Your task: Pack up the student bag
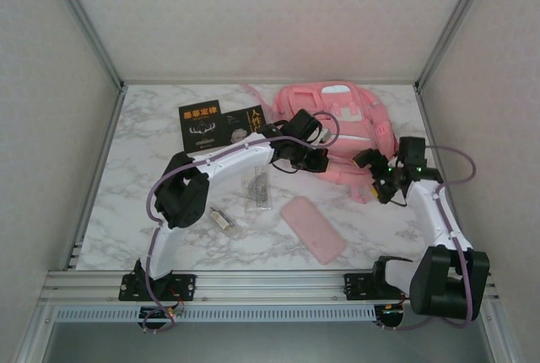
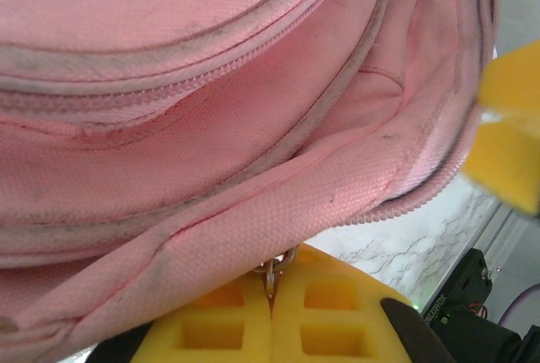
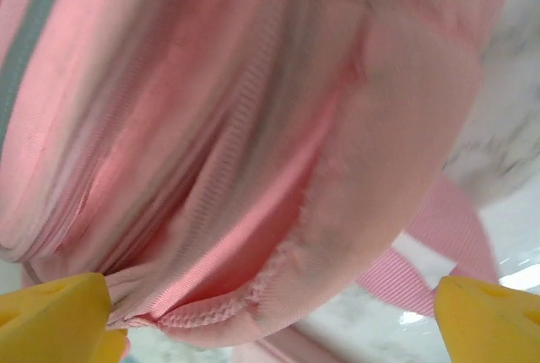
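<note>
The seam is only partly unzipped, so my left gripper draws the zipper pull [image 2: 275, 272] outward to the bag's edge by the books next and releases it.
The student bag [image 1: 337, 114], a large pink backpack, lies at the back of the table, right of centre. My left gripper [image 1: 310, 159] is at its front left edge. In the left wrist view its yellow fingers [image 2: 211, 329] are shut on the metal zipper pull [image 2: 275, 272] under the bag's [image 2: 211, 127] partly unzipped seam. My right gripper [image 1: 374, 170] is at the bag's front right corner. In the right wrist view it [image 3: 274, 329] stands open, its fingertips [image 3: 59, 312] wide apart, with the bag's pink fabric [image 3: 253, 169] bulging between them. A pink strap [image 3: 439, 245] trails beside it.
Two dark books [image 1: 201, 125] [image 1: 245, 121] lie at the back left. A clear ruler [image 1: 258, 187] and a small object [image 1: 224, 219] sit mid-table. A flat pink pencil case [image 1: 312, 228] lies near the front. Frame posts and walls border the marble table [image 1: 135, 203].
</note>
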`<move>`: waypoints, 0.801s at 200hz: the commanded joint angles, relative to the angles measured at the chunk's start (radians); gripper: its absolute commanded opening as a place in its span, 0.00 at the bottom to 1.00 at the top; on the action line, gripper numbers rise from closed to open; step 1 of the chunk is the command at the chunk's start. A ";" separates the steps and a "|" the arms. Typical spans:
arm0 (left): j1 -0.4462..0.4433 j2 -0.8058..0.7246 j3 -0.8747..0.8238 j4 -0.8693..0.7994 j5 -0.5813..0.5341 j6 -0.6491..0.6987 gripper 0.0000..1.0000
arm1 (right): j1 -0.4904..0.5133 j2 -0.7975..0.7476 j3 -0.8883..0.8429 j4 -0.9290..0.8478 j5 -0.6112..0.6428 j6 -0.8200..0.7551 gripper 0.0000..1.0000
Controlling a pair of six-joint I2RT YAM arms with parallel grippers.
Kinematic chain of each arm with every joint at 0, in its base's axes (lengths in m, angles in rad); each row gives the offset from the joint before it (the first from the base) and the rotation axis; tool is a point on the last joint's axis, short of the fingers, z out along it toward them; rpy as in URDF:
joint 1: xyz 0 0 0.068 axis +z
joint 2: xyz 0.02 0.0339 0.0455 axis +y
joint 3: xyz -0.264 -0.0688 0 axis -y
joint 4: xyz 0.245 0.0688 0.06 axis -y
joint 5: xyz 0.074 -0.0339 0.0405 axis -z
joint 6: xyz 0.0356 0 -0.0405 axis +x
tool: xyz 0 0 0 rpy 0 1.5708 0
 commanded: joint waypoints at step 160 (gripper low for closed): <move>0.259 0.002 -0.039 -0.222 -0.226 0.286 0.00 | 0.056 0.055 -0.121 0.286 0.099 0.107 0.00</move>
